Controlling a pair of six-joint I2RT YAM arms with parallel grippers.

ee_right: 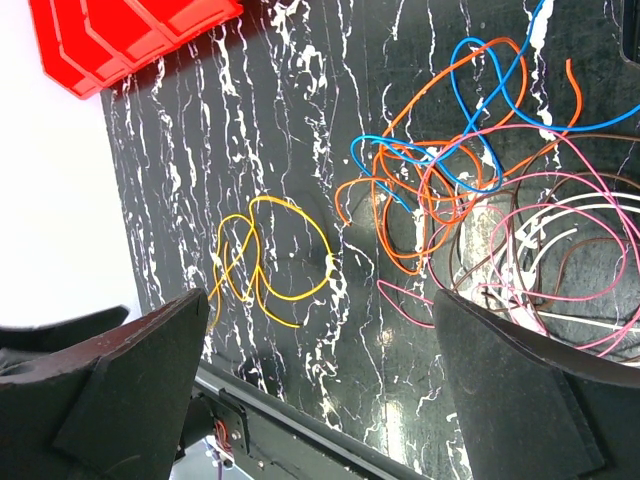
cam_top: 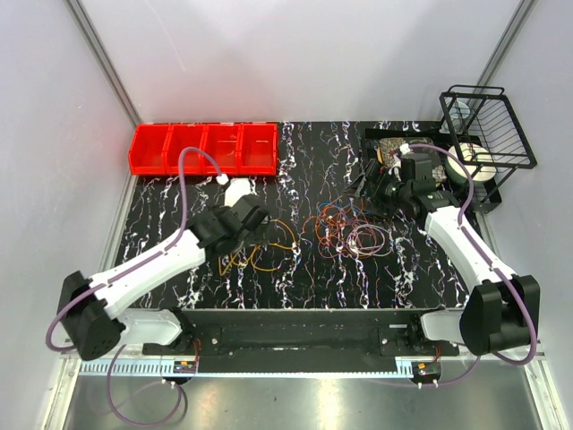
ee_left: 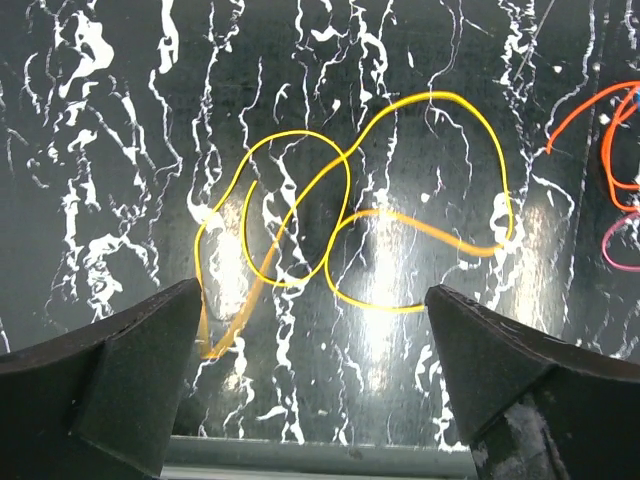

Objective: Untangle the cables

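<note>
My left gripper is open above the near crossing (cam_top: 253,253) (ee_left: 331,252) on the side of the small yellow loop that faces the tangle, so it will go down onto the crossing and close there.
A yellow cable (ee_left: 350,220) lies in loose loops on the black marbled table, apart from the rest (cam_top: 288,238). My left gripper (ee_left: 315,335) hovers over its near side, open, with nothing between the fingers (cam_top: 260,220). The other cables, orange, blue, pink, white and brown, form a tangle (ee_right: 480,180) at the table's middle right (cam_top: 354,229). My right gripper (ee_right: 320,340) is open and empty, just behind that tangle (cam_top: 365,184). Its view also takes in the yellow cable (ee_right: 270,260). An orange cable end (ee_left: 600,130) and a pink one (ee_left: 615,250) show at the left wrist view's right edge.
A row of red bins (cam_top: 204,149) stands at the back left, seen too as red bins (ee_right: 120,35) in the right wrist view. A black wire rack (cam_top: 488,125) with dishes in it sits at the back right. The table's near edge (ee_left: 300,450) runs just below the left fingers.
</note>
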